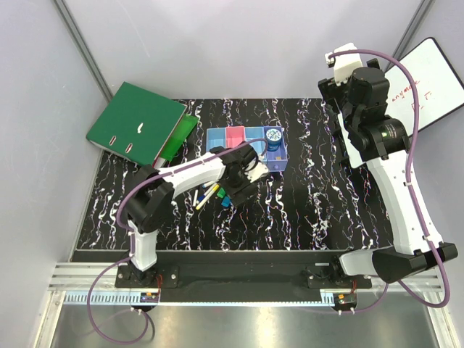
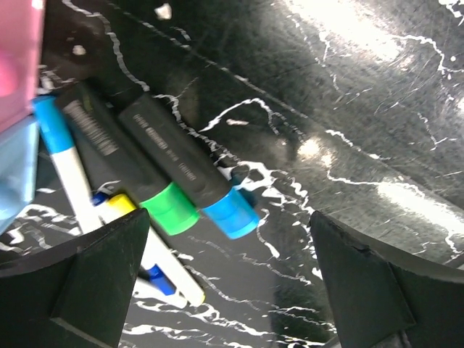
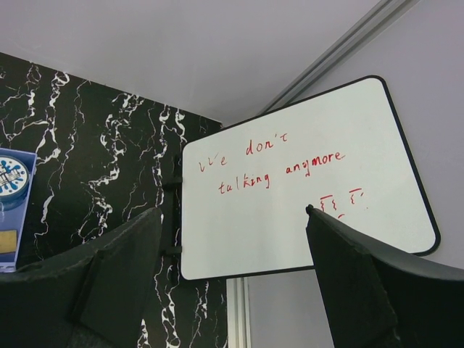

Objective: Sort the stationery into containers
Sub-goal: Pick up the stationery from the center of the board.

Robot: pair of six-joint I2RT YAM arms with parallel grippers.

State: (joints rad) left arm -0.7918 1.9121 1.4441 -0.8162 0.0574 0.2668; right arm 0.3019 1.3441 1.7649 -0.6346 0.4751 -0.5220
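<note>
The black marker's blue cap is already between the left gripper's open fingers, and the left gripper lowers next around the marker's body by that cap (image 1: 228, 199) (image 2: 209, 186).
A cluster of pens and markers (image 1: 210, 194) lies on the black marbled table in front of the row of translucent bins (image 1: 235, 138). In the left wrist view I see a black marker with a green cap (image 2: 170, 208), a black marker with a blue cap (image 2: 230, 214), a white pen with a blue cap (image 2: 61, 156) and a yellow-tipped white pen (image 2: 145, 246). My left gripper (image 2: 230, 246) hovers open just above the blue cap of the black marker, holding nothing. The round blue tin (image 1: 273, 138) sits in the rightmost bin. My right gripper (image 3: 232, 217) is open, empty and raised at the back right.
A large green ring binder (image 1: 138, 123) lies at the back left. A whiteboard (image 3: 304, 181) with red writing leans at the back right corner. The pink bin (image 2: 18, 58) and a light blue bin (image 2: 14, 174) stand close behind the pens.
</note>
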